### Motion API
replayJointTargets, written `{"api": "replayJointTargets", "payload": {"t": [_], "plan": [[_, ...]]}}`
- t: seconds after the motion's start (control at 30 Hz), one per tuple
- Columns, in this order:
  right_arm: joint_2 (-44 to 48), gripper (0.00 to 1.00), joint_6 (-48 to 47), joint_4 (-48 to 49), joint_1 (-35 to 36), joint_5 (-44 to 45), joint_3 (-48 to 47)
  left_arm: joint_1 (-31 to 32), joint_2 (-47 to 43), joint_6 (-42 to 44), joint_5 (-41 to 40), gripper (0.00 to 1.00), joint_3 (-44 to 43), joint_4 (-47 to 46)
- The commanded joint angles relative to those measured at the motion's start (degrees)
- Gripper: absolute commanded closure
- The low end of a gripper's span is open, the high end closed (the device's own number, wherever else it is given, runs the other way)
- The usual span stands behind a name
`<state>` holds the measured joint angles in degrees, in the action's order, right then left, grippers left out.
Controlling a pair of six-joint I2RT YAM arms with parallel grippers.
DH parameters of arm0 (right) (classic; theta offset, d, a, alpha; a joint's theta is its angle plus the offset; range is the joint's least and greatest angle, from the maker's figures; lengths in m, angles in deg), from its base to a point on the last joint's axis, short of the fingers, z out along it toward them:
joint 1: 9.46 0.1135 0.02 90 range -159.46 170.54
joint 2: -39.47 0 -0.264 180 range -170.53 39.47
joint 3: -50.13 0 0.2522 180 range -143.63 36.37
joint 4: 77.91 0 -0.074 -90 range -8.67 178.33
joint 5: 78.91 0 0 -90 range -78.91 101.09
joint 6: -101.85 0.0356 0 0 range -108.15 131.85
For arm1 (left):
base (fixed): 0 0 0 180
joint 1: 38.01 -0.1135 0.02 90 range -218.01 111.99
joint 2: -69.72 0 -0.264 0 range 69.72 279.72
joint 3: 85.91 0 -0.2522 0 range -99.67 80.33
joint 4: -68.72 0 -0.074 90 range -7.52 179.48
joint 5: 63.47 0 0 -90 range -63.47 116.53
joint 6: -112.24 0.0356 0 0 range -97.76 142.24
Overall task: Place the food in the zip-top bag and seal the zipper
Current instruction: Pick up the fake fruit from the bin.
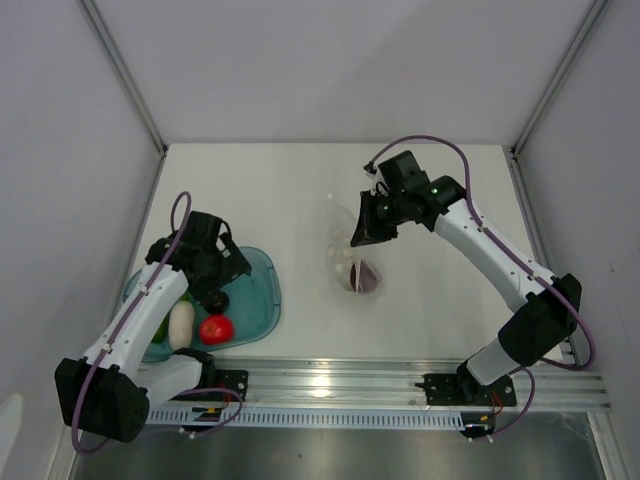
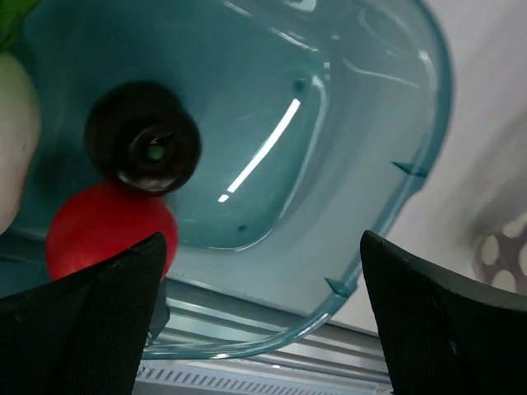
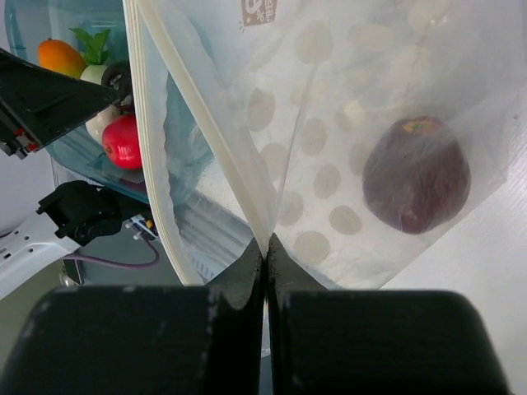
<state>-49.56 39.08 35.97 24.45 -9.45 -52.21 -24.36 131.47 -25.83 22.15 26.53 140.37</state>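
The robot's left gripper should go down into the teal tray onto the dark round piece [image 1: 216, 301] [image 2: 143, 138], moving over toward the red fruit.
The clear dotted zip-top bag [image 1: 347, 250] stands at mid-table with its mouth open. My right gripper [image 1: 366, 232] is shut on its mouth edge [image 3: 265, 247], by the pale zipper strip [image 3: 206, 123]. A dark maroon piece [image 3: 416, 174] lies inside the bag [image 1: 366, 277]. My left gripper [image 1: 214, 287] is open and empty above the teal tray [image 1: 255, 275], its fingertips [image 2: 99, 329] wide apart. Under it lie a dark round piece [image 2: 142, 136], a red fruit [image 2: 103, 234] and a white oblong piece [image 2: 12, 148]. The red fruit [image 1: 216, 328] and white piece [image 1: 181, 322] sit at the tray's near end.
An orange bit [image 3: 59, 58] and green leaves [image 3: 90, 41] also lie in the tray. The aluminium base rail [image 1: 380, 385] runs along the near edge. White walls enclose the table on three sides. The tray's rim [image 2: 395, 271] lies between my left fingers.
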Motion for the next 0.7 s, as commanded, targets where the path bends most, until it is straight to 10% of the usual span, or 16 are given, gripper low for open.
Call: {"api": "replayJointTargets", "payload": {"t": [0.0,0.67], "plan": [[2.02,1.0,-1.29,0.42,-0.42,-1.44,0.6,-1.69,-2.87,-4.74,-3.95,0.0,2.64,1.61],[3.52,1.0,-2.26,-0.55,-2.36,-2.76,2.88,-5.74,10.13,-7.91,-11.18,0.01,4.76,-2.25]]}}
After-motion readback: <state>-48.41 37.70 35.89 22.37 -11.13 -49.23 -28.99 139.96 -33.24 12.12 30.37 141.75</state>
